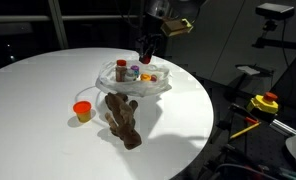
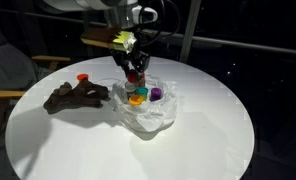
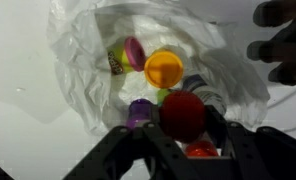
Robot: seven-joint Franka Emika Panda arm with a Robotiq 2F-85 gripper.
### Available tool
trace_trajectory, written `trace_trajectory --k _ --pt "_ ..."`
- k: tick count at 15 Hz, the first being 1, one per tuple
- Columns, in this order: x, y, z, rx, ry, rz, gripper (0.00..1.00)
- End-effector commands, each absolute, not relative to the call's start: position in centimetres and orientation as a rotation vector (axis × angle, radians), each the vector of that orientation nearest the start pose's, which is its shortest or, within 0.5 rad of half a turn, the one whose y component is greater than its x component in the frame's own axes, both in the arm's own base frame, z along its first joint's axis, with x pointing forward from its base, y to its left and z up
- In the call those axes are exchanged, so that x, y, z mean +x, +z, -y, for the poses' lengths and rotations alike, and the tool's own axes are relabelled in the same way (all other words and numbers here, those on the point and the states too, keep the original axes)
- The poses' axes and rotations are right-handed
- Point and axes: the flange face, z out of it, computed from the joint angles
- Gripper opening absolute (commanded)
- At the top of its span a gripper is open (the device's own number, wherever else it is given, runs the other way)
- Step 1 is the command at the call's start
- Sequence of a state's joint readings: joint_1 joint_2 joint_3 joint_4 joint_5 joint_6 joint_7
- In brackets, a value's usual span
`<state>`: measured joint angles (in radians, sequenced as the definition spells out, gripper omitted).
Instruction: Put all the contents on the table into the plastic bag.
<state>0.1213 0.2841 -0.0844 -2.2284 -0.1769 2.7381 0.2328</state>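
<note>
My gripper will next move down and to its left in the wrist view and release the red ball (image 3: 183,115), as space beside the purple cup is free there.
My gripper (image 3: 183,128) is shut on a red ball (image 3: 183,115) and holds it just above the open plastic bag (image 3: 88,60). It hovers over the bag in both exterior views (image 1: 146,45) (image 2: 135,68). Inside the bag lie an orange cup (image 3: 164,68), a purple cup (image 3: 140,108), a yellow cup with a pink-purple piece (image 3: 123,57) and a grey-white bottle (image 3: 203,92). The bag (image 1: 133,82) (image 2: 148,112) sits on the round white table (image 1: 38,90) (image 2: 213,130). The brown lumpy object (image 1: 121,118) (image 2: 76,97) lies beside the bag. An orange cup (image 1: 83,111) (image 2: 82,77) stands next to it.
A yellow and red object (image 1: 265,102) sits off the table on dark equipment. A wooden chair (image 2: 3,95) stands by the table's edge in an exterior view. Dark window frames run behind the table.
</note>
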Motion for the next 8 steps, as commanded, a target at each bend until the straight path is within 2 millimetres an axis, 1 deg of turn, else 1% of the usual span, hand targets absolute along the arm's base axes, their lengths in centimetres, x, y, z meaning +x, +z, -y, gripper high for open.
trace_trajectory --k 1,3,8 --pt "59.7 23.6 -1.3 -3.2 -0.395 -0.188 0.24" --pt "60.6 22.2 -0.5 -3.199 -0.39 -0.243 0.24" --pt "62.0 20.9 0.8 -3.182 -0.42 -0.352 0.24"
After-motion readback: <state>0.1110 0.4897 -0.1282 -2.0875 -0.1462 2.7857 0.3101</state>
